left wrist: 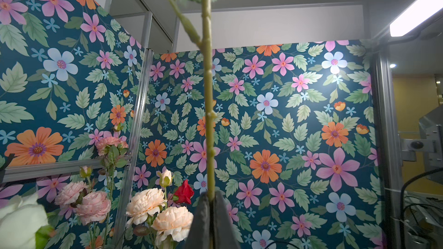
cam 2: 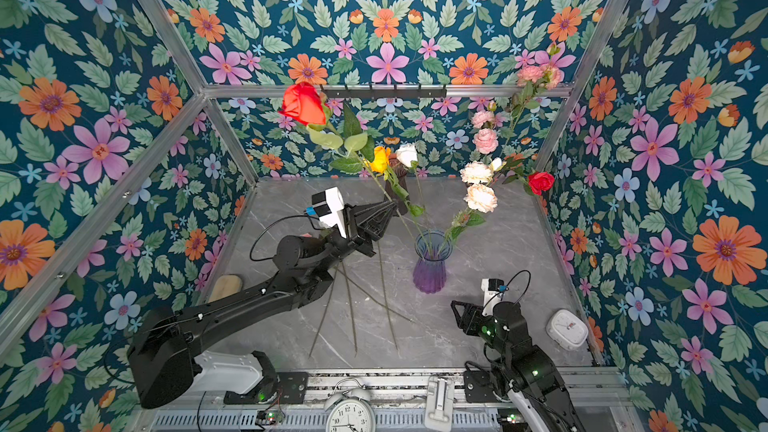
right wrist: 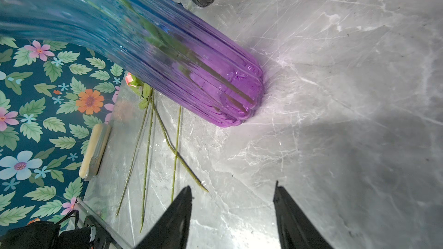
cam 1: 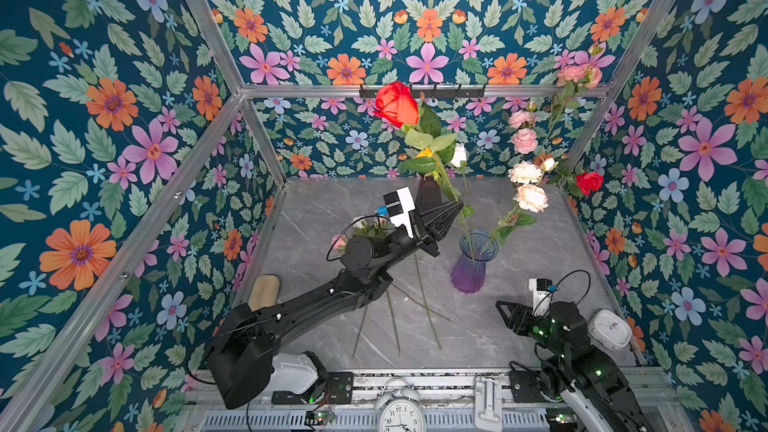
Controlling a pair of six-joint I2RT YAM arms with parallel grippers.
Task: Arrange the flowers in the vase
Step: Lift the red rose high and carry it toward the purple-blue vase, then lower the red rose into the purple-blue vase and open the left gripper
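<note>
Next, my left gripper moves toward the vase's opening [cam 1: 479, 245] and down to release the flower stem there, since that opening lies below it, toward my right gripper.
The vase [cam 1: 468, 272] [cam 2: 430, 272] is ribbed glass, blue at the top and purple below, and stands mid-table; it fills much of the right wrist view [right wrist: 167, 51]. Pink and peach flowers [cam 1: 530, 197] [left wrist: 153, 202], a white rose [cam 1: 459, 155] and a small red rose [cam 1: 589, 182] rise from it. My left gripper [cam 1: 459, 203] [cam 2: 392, 203] [left wrist: 211, 195] is shut on the stem [left wrist: 207, 92] of a big red rose [cam 1: 397, 103] [cam 2: 303, 103], up and to the left of the vase mouth, with the stem slanting down toward it. Several loose flowers [cam 1: 424, 305] [right wrist: 148, 144] lie on the table. My right gripper [cam 1: 500, 311] [right wrist: 232, 188] is open and empty.
A dark vase [cam 1: 428, 193] stands at the back wall, with a yellow rose [cam 2: 380, 158] in front of it. There is a wooden brush [cam 1: 264, 290] at the left edge, a white clock [cam 1: 609, 328] at the right and an alarm clock [cam 1: 401, 413] on the front rail.
</note>
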